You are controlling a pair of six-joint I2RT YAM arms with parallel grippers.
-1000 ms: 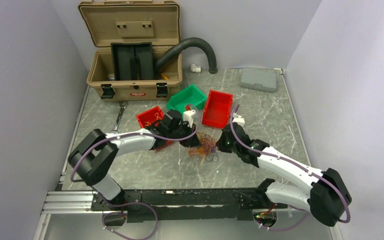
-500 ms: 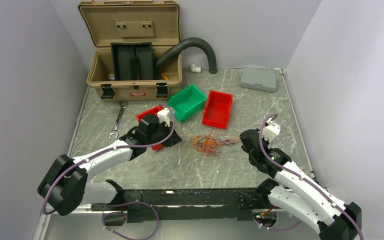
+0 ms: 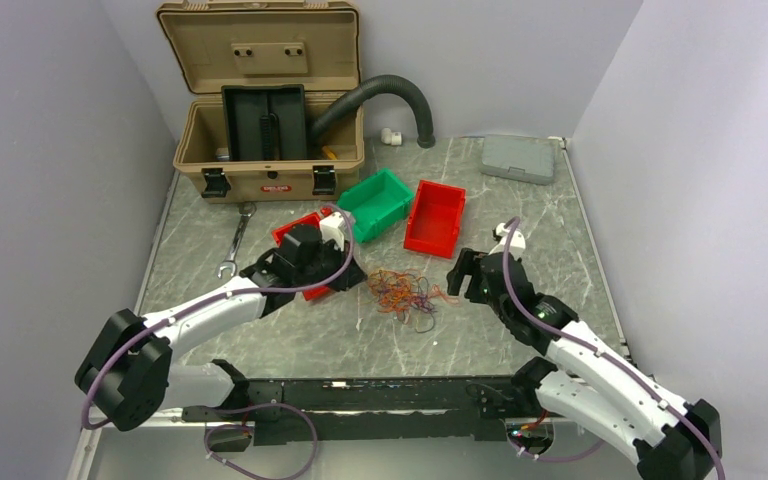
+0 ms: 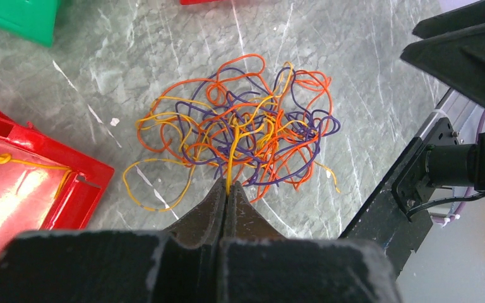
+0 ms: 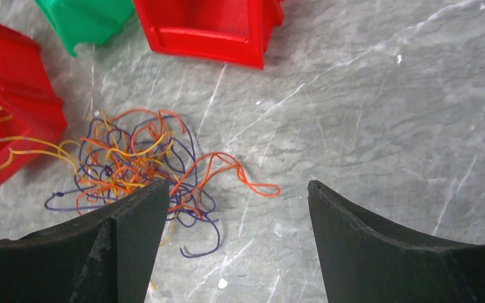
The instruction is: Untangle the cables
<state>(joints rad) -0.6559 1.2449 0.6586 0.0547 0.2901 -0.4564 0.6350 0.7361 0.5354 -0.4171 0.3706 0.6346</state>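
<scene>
My right gripper hangs with its fingers beside the tangle, so it should next move down and to the left in the top view, onto the purple cable by the orange loop.
The cables (image 3: 400,293) lie as a loose tangle of orange, yellow and dark purple strands (image 4: 246,129) on the marble tabletop between the two arms. My left gripper (image 4: 227,188) is at the tangle's left side (image 3: 352,280), shut on a single yellow strand that runs up into the heap. My right gripper (image 5: 237,189) is open just right of the tangle (image 3: 463,275). Its left finger (image 5: 136,218) overlaps the edge of the cables (image 5: 132,164), and an orange loop (image 5: 243,177) lies on the table between the fingers, not gripped.
A small red bin (image 4: 19,183) holding yellow strands sits under my left arm (image 3: 290,230). A green bin (image 3: 375,200) and a second red bin (image 3: 435,215) stand behind the tangle. Farther back are an open tan toolbox (image 3: 265,110), a wrench (image 3: 235,240), a black hose (image 3: 390,95) and a grey case (image 3: 517,157).
My right gripper has opened and let go, then swung back left toward the tangle. The left gripper drew back left with its strand, and the tangle shifted slightly left.
</scene>
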